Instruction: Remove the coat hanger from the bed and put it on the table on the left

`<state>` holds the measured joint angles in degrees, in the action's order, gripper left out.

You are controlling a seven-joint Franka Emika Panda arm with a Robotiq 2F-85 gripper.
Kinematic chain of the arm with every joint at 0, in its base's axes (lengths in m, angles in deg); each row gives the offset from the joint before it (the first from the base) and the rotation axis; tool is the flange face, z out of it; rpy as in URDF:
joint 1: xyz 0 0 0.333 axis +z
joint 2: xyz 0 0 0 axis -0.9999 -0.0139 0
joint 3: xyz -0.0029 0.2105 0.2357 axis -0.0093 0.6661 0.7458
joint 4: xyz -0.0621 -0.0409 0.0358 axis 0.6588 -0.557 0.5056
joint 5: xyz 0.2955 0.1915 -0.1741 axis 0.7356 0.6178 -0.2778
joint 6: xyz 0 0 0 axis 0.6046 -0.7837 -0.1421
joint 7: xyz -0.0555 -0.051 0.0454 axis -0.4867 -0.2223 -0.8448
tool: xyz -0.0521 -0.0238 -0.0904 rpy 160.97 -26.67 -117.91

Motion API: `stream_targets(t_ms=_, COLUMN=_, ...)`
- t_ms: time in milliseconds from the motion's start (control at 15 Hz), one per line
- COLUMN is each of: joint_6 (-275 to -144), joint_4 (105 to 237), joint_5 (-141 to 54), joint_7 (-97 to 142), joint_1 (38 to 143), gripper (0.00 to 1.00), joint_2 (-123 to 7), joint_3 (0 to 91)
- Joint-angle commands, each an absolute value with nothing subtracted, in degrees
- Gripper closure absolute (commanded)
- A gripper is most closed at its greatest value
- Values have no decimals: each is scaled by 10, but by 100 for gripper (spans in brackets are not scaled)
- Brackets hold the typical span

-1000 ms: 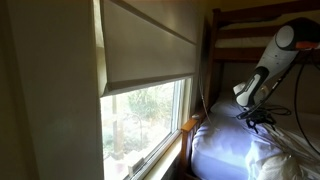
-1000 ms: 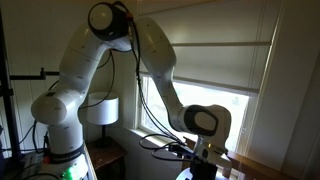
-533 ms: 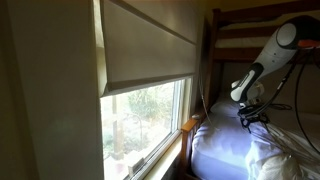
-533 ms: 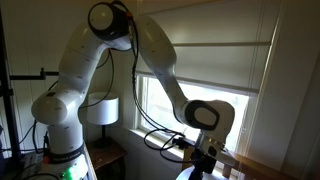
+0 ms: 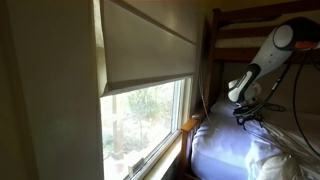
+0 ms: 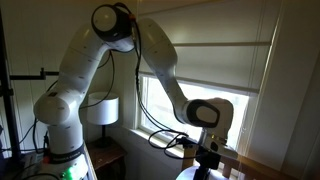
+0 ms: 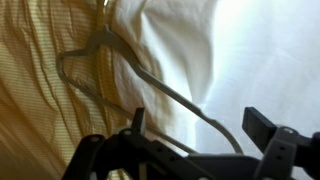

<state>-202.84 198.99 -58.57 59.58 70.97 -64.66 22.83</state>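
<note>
My gripper needs to go down toward the bedding (image 7: 250, 50) next until its fingers are on both sides of the coat hanger's long arm (image 7: 212, 123), because that arm lies below my gripper, between its open fingers.
The coat hanger (image 7: 120, 65) is a thin dark grey-brown hanger lying on the rumpled bedding (image 7: 250, 50) of the bed. In the wrist view its long arm runs down between my two fingers. My gripper (image 7: 200, 125) is open, with the fingers wide apart on either side of the hanger and not closed on it. In an exterior view the gripper (image 5: 248, 112) hovers just above the white mattress (image 5: 225, 148) of the brown wooden bunk bed (image 5: 258, 18). In the opposite exterior view the wrist (image 6: 205, 150) hangs low by the window.
A large window with a lowered blind (image 5: 150, 50) is beside the bed. A small table with a white-shaded lamp (image 6: 101, 110) stands by my base. Black cables hang along my arm (image 6: 150, 60).
My gripper has shifted toward the window above the bedding. The hanger still lies on the bed.
</note>
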Motion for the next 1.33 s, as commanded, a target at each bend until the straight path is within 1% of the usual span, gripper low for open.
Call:
stream_targets(t_ms=0, joint_6=-2047, joint_4=1962, joint_5=-602, joint_7=657, joint_1=754, gripper=0, joint_2=-680, joint_3=233)
stream_targets(t_ms=400, joint_6=-2030, joint_4=1917, joint_5=-672, joint_7=760, joint_1=796, gripper=0, joint_2=-750, joint_3=201)
stream_targets(t_ms=733, joint_6=-2020, joint_4=1892, joint_5=-684, joint_7=776, joint_1=785, gripper=0, joint_2=-801, joint_3=200)
stream_targets(t_ms=800, joint_6=-2018, joint_4=1888, joint_5=-681, joint_7=773, joint_1=784, gripper=2, joint_2=-809, joint_3=201)
stream_targets(t_ms=867, joint_6=-2019, joint_4=1886, joint_5=-679, joint_7=771, joint_1=784, gripper=26, joint_2=-816, joint_3=201)
stream_targets(t_ms=933, joint_6=-2019, joint_4=1883, joint_5=-679, joint_7=771, joint_1=785, gripper=26, joint_2=-823, joint_3=200)
stream_targets(t_ms=1000, joint_6=-2019, joint_4=1881, joint_5=-678, joint_7=771, joint_1=784, gripper=29, joint_2=-827, joint_3=199)
stream_targets(t_ms=1267, joint_6=-2017, joint_4=1876, joint_5=-673, joint_7=770, joint_1=778, gripper=57, joint_2=-838, joint_3=191)
